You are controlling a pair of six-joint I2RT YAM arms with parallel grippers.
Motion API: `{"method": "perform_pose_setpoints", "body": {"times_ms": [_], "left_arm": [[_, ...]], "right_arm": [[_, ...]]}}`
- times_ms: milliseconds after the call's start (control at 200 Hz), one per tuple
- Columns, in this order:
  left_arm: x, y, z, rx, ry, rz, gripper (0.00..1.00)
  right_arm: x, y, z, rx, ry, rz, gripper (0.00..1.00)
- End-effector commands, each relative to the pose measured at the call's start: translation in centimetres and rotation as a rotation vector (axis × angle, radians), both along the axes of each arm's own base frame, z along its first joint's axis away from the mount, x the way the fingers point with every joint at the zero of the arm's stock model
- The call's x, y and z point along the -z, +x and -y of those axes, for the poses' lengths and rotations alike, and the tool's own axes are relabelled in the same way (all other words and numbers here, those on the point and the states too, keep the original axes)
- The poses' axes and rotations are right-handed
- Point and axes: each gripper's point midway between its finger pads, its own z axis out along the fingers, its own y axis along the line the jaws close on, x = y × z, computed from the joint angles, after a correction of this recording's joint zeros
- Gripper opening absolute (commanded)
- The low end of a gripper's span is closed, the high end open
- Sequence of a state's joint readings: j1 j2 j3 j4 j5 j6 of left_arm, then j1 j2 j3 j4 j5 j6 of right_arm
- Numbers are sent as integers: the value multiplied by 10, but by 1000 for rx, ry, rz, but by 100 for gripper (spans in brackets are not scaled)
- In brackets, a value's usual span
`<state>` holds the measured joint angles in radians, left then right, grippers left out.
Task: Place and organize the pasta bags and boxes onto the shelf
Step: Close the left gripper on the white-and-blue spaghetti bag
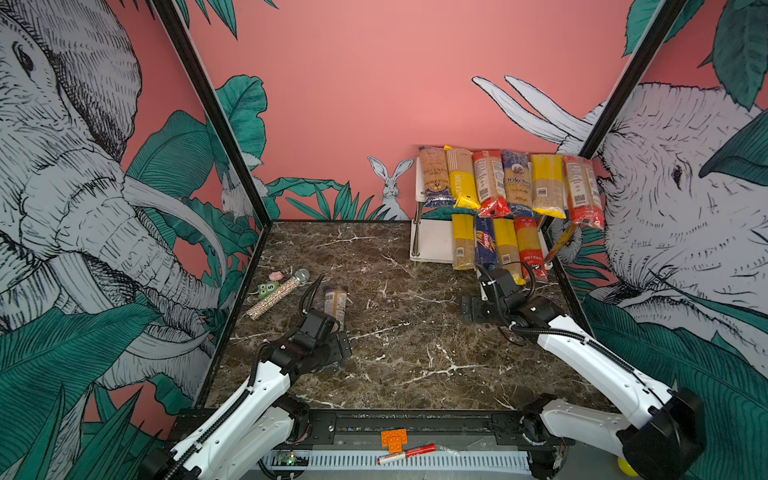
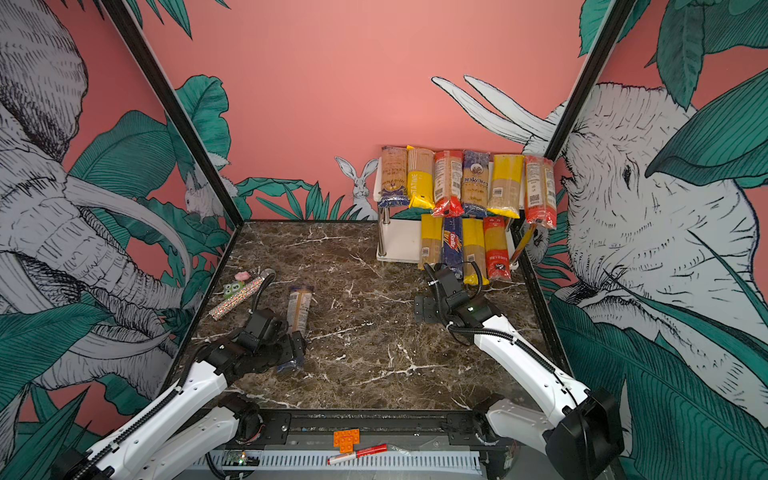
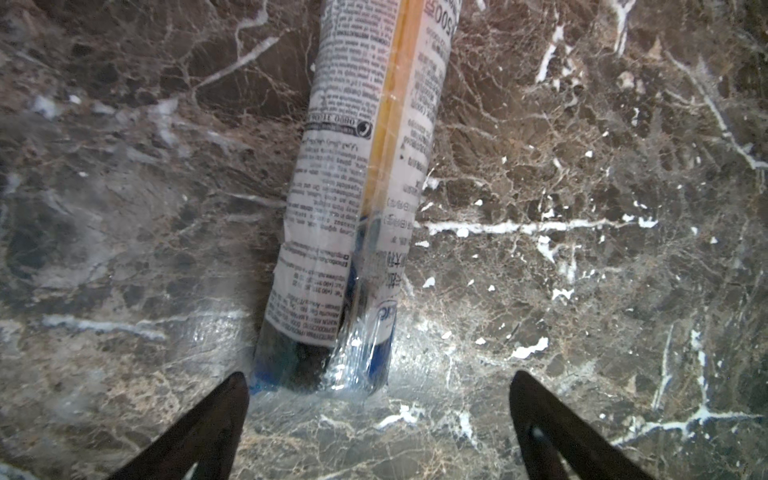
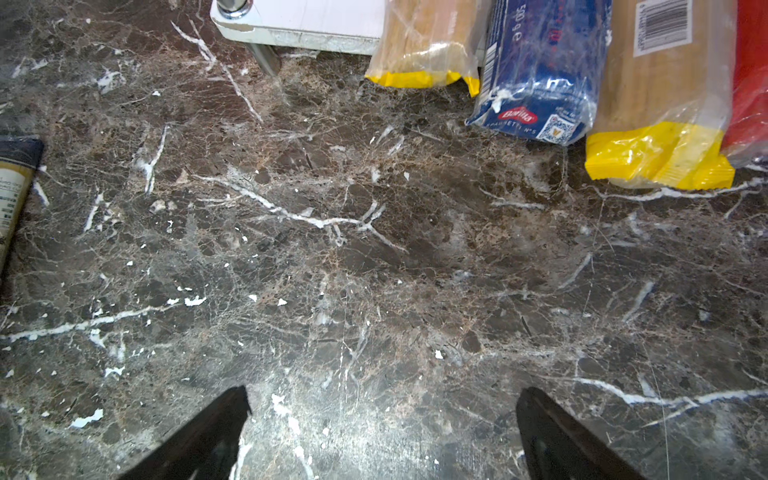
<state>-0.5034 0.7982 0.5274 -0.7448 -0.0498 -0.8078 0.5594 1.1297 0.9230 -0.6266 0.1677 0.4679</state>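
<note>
The left gripper moves down and outward around the pasta bag's near part next. That part lies below and outward of it, and the open fingers hang short of there.
The white two-tier shelf (image 1: 432,245) (image 2: 399,245) stands at the back right corner. Several pasta bags lie side by side across its top board (image 1: 490,183). On the lower board lie several more packs, among them the dark blue Barilla box (image 1: 485,245) (image 4: 540,75). One loose pasta bag (image 1: 336,303) (image 2: 300,307) (image 3: 353,187) lies on the marble at left. My left gripper (image 1: 337,351) (image 3: 379,380) hovers open at its blue near end, without touching it. Open and empty, my right gripper (image 1: 473,307) (image 4: 382,395) is raised high over bare marble in front of the shelf.
A glittery tube (image 1: 276,299), a green toy (image 1: 268,289) and a small pink piece (image 1: 275,275) lie by the left wall. An orange brick (image 1: 394,439) and a red-and-white marker (image 1: 407,454) rest on the front rail. Walls close in on three sides.
</note>
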Motion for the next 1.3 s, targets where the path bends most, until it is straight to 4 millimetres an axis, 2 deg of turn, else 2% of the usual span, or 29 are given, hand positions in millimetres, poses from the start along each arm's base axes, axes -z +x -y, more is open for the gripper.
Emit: {"method": "perform_pose_setpoints", "body": {"times_ms": [0, 495, 885, 1140, 1295], "left_arm": [[2, 2, -2, -23, 6, 3, 99], [14, 9, 1, -20, 23, -1, 99], [47, 14, -1, -16, 115, -81, 99], [66, 16, 2, -32, 114, -96, 99], [75, 15, 8, -28, 117, -95, 94]], "right_arm": [[-8, -6, 4, 11, -15, 8, 99], [-16, -5, 4, 5, -18, 26, 99], [-18, -13, 14, -6, -61, 25, 99], [-18, -18, 18, -14, -83, 10, 99], [-16, -20, 19, -21, -92, 0, 99]]}}
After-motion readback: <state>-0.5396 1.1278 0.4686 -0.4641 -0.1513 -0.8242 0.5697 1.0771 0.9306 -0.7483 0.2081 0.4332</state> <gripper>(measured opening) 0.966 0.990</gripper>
